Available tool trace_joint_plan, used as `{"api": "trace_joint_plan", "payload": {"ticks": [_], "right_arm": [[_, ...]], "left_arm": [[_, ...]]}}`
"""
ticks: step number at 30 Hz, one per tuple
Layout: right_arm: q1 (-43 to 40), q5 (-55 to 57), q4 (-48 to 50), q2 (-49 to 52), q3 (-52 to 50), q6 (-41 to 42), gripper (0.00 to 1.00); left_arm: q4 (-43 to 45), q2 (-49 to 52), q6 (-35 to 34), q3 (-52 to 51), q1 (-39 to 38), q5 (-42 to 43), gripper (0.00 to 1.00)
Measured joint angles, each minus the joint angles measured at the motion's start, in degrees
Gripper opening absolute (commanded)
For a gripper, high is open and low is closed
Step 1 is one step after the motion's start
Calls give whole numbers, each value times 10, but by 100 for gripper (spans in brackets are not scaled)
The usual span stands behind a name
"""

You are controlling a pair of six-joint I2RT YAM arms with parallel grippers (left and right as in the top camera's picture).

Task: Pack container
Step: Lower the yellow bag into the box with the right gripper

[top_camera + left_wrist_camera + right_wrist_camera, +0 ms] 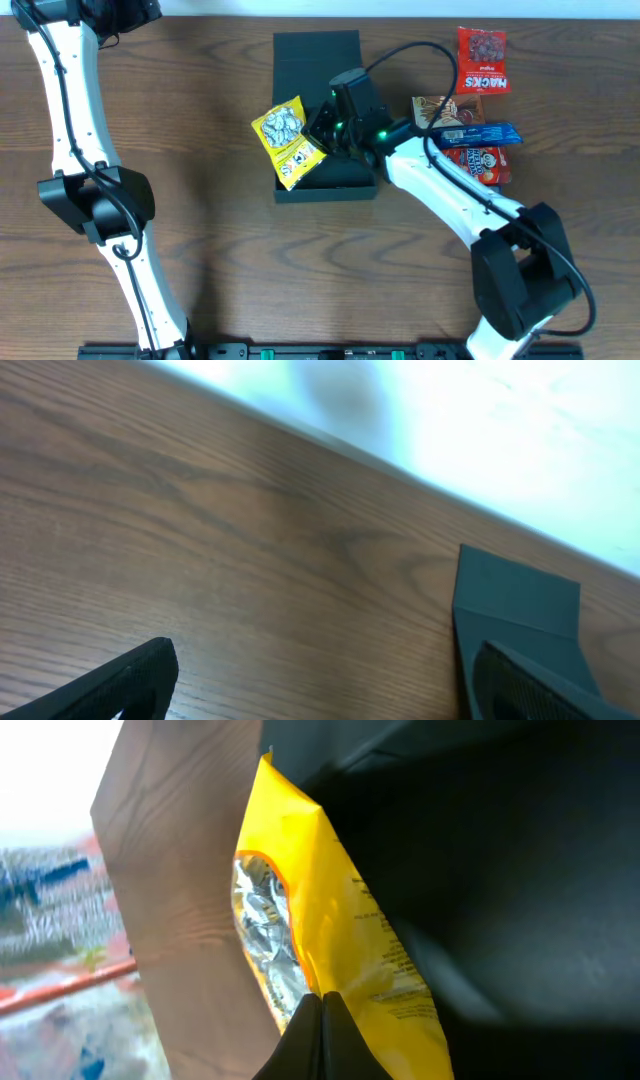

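The yellow packet (284, 140) turns straight in my right gripper next and goes down into the container's open inside for release, since one side hangs past the container's rim.
The dark container (326, 189) sits open at the table's middle, its flap lid (316, 58) lying flat behind it. My right gripper (326, 130) is shut on a yellow snack packet (284, 140) and holds it over the container's left edge, partly hanging outside. In the right wrist view the closed fingertips (322, 996) pinch the yellow packet (345, 910) next to the dark container (500, 870). My left gripper (325, 655) is open and empty over bare wood at the far left; a corner of the container's flap (515, 595) shows beside its right finger.
Several snack packets lie right of the container: a red Hacks packet (483, 60), a brown packet (433, 108), a blue bar (480, 133) and a red packet (482, 165). The right arm reaches across them. The table's far edge (420, 470) is close to the left gripper.
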Motion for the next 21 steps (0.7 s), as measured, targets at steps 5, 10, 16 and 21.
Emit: {"api": "trace_joint_plan", "payload": {"ticks": [5,10,16,21], "right_arm": [[9,35,-26,0,-1,37,1],[12,67,-48,0,-1,52,1],[12,94,-73,0,-2,64,1],[12,106,-71,0,-2,61,1]], "left_arm": [[1,0,0,0,0,0,95],[1,0,0,0,0,0,95],[2,0,0,0,0,0,95],[4,0,0,0,0,0,95]]}}
